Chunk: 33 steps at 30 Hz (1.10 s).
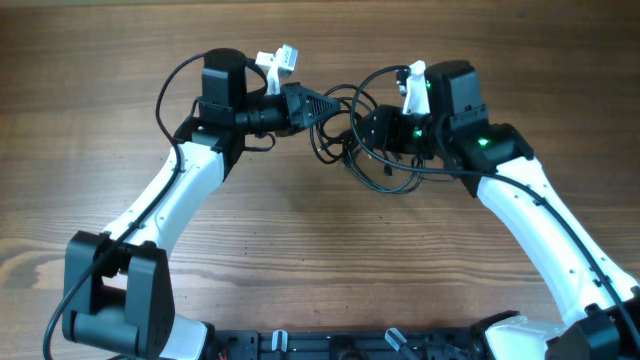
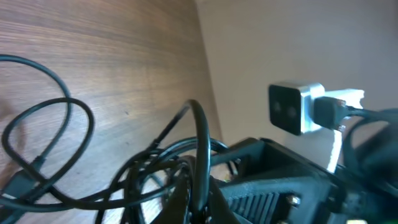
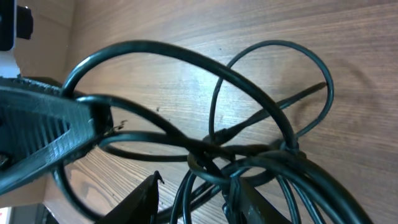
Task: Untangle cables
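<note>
My left gripper needs to lift the piece of cable next, move away from the right gripper and lower it toward the table to release, as the cable loops bunch between both grippers.
The cables (image 1: pixel 345 150) are thin black cords tangled in loose loops held up above the wooden table (image 1: pixel 300 250), between my two grippers. My left gripper (image 1: pixel 330 107) reaches in from the left. In the left wrist view its fingers (image 2: pixel 200 202) are shut on one upright strand of the cables (image 2: pixel 200 137). My right gripper (image 1: pixel 360 135) comes in from the right. In the right wrist view its fingers (image 3: pixel 198 199) are open, with several strands of the cables (image 3: pixel 214 152) passing between them. The left gripper (image 3: pixel 43 137) shows there too, clamped on a strand.
White camera mounts stand on both wrists (image 1: pixel 277 60) (image 1: pixel 413 80). Thicker black arm wires loop beside each arm (image 1: pixel 170 90). In the left wrist view the table's far edge (image 2: pixel 208 81) is close, with a plain wall behind it.
</note>
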Available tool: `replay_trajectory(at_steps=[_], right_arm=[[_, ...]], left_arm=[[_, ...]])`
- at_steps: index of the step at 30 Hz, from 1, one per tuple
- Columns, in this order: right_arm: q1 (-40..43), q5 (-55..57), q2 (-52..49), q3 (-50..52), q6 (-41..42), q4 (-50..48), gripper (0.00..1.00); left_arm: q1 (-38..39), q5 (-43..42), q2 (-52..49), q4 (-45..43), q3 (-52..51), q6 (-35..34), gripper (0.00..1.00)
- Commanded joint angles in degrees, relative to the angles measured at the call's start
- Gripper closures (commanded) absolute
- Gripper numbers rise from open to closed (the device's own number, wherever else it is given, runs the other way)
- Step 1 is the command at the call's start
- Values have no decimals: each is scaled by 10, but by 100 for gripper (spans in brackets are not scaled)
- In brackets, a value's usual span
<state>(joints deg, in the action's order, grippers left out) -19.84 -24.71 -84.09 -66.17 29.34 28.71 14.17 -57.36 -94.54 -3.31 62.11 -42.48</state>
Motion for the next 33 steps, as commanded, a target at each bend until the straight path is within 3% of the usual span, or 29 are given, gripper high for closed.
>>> replay_trajectory(at_steps=[1, 11, 16, 18, 22, 29, 33], right_arm=[[-2, -13, -17, -10, -4, -16, 61], [-2, 11, -59, -10, 10, -32, 63], [-2, 11, -72, -10, 0, -43, 70], [-2, 11, -73, -10, -7, -46, 75], [-2, 11, -73, -10, -8, -61, 95], [12, -17, -47, -10, -9, -57, 96], [46, -44, -7, -10, -9, -34, 96]], left_arm=[[-2, -40, 14, -6, 6, -55, 96], [-2, -67, 14, -124, 6, -213, 96], [-2, -67, 14, -141, 6, -258, 96], [-2, -67, 14, -141, 6, -260, 96], [-2, -44, 14, -141, 6, -259, 96], [-2, 50, 14, -127, 6, -234, 96], [-2, 139, 14, -62, 6, -192, 96]])
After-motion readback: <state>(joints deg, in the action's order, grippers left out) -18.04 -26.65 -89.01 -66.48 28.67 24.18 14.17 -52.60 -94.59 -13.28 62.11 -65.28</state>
